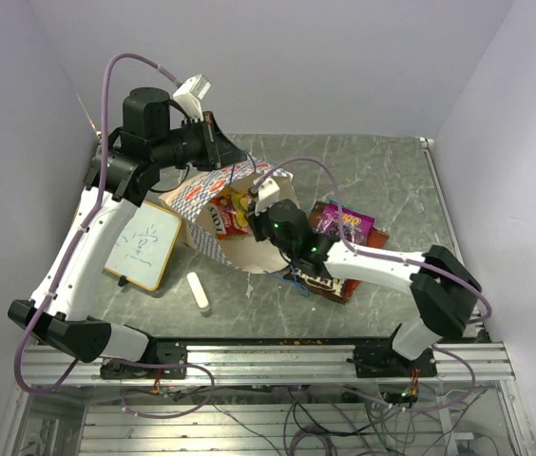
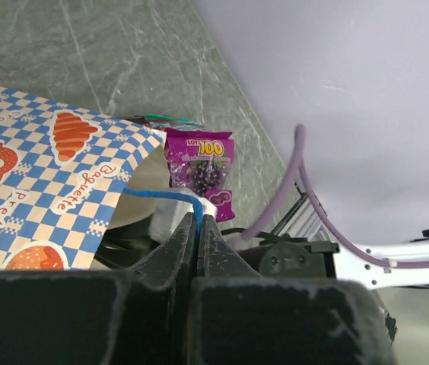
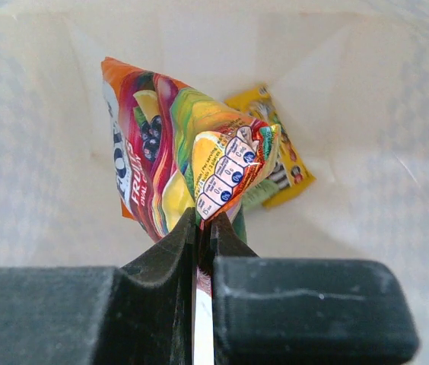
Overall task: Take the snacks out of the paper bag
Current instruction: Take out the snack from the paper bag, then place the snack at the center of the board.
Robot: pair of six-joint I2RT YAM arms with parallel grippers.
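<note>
I will pull my right gripper out of the bag next and move it over the purple packet to let go, because the packet lies to the gripper's right in the top view.
The paper bag lies on its side with its mouth towards the right, lifted by one blue cord handle. My left gripper is shut on that cord, held high above the bag. My right gripper reaches into the bag's mouth and is shut on the edge of an orange fruit snack packet. A yellow packet lies deeper inside, against the bag's bottom. Outside the bag, a purple packet and a brown packet lie on the table.
A wood-framed whiteboard lies left of the bag, with a small white cylinder in front of it. In the left wrist view the purple packet lies beside a green packet's edge. Walls close in at the left, back and right.
</note>
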